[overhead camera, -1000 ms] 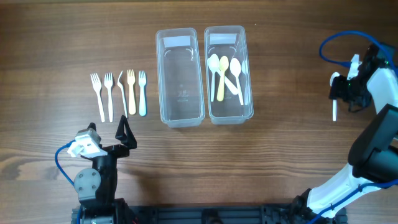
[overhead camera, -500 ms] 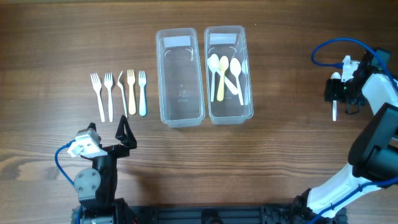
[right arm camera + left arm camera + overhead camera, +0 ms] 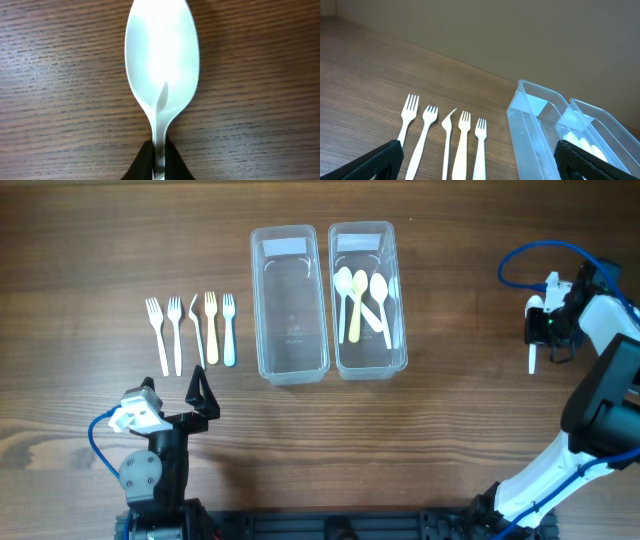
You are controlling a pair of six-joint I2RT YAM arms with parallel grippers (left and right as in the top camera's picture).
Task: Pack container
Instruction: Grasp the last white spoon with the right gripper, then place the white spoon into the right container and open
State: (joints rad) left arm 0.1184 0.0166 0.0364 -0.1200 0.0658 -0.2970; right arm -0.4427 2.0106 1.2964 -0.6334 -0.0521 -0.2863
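My right gripper should rise, carry the spoon left in the overhead view to the container already holding spoons, and release it there.
Two clear plastic containers stand side by side at the table's middle. The left container [image 3: 290,320] holds nothing; the right container [image 3: 401,300] holds several spoons [image 3: 360,300]. Several plastic forks [image 3: 190,330] lie in a row to their left, also seen as forks [image 3: 455,140] in the left wrist view. My right gripper [image 3: 545,325] is at the far right, shut on the handle of a white spoon [image 3: 533,358]. In the right wrist view the spoon [image 3: 161,60] has its bowl pointing away and the gripper [image 3: 158,162] pinches its neck. My left gripper [image 3: 203,392] stands open below the forks, holding nothing [image 3: 479,162].
Bare wooden table surrounds everything. A blue cable [image 3: 530,255] loops above the right arm. The left arm's base [image 3: 150,470] sits at the front left edge, and the right arm's body [image 3: 590,430] runs along the right edge.
My right gripper has closed on the white spoon's handle and shifted slightly left. The left arm has not moved.
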